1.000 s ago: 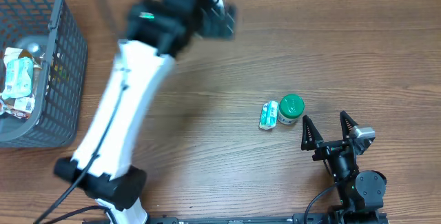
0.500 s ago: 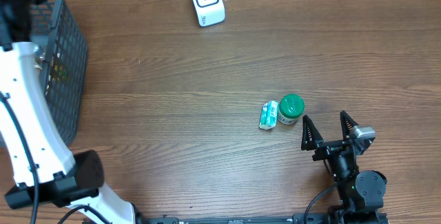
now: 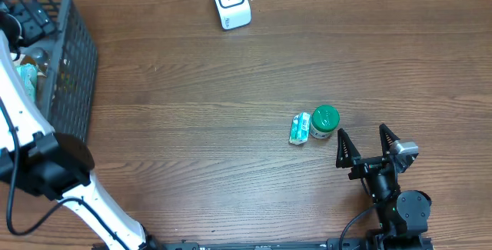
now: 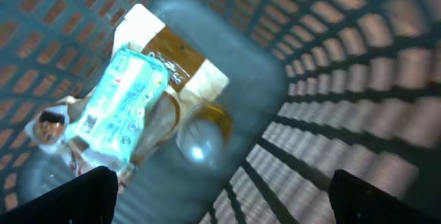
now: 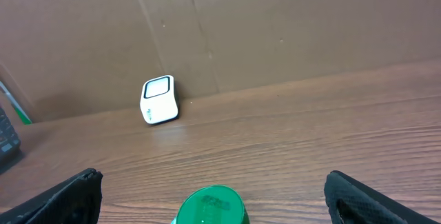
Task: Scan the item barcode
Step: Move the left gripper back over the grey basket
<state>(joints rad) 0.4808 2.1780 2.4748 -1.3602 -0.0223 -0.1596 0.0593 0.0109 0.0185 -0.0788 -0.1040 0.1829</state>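
The clear rounded item (image 3: 40,55) lies below my left gripper, beside the brown-and-white bag. I should move the open gripper down next, deeper into the basket (image 3: 73,88) and around the item.
My left gripper (image 3: 29,18) hangs open inside the grey mesh basket (image 3: 73,88) at the far left. In the left wrist view it is above a light-blue packet (image 4: 120,103), a brown-and-white bag (image 4: 180,57) and a clear rounded item (image 4: 200,141), touching none of them. The white scanner (image 3: 231,2) stands at the table's far edge. My right gripper (image 3: 361,138) rests open at the front right. Just ahead of it stand a green-lidded jar (image 3: 324,121) and a small pale-blue packet (image 3: 300,128).
The basket's mesh walls (image 4: 344,58) rise closely around the left gripper. In the right wrist view the scanner (image 5: 160,100) stands before a brown cardboard wall (image 5: 275,24), and the green lid (image 5: 210,209) lies between the open gripper (image 5: 213,181).
The left arm has swung from above the scanner at the back of the table over to the left and down into the basket, uncovering the scanner. The right arm has not moved.
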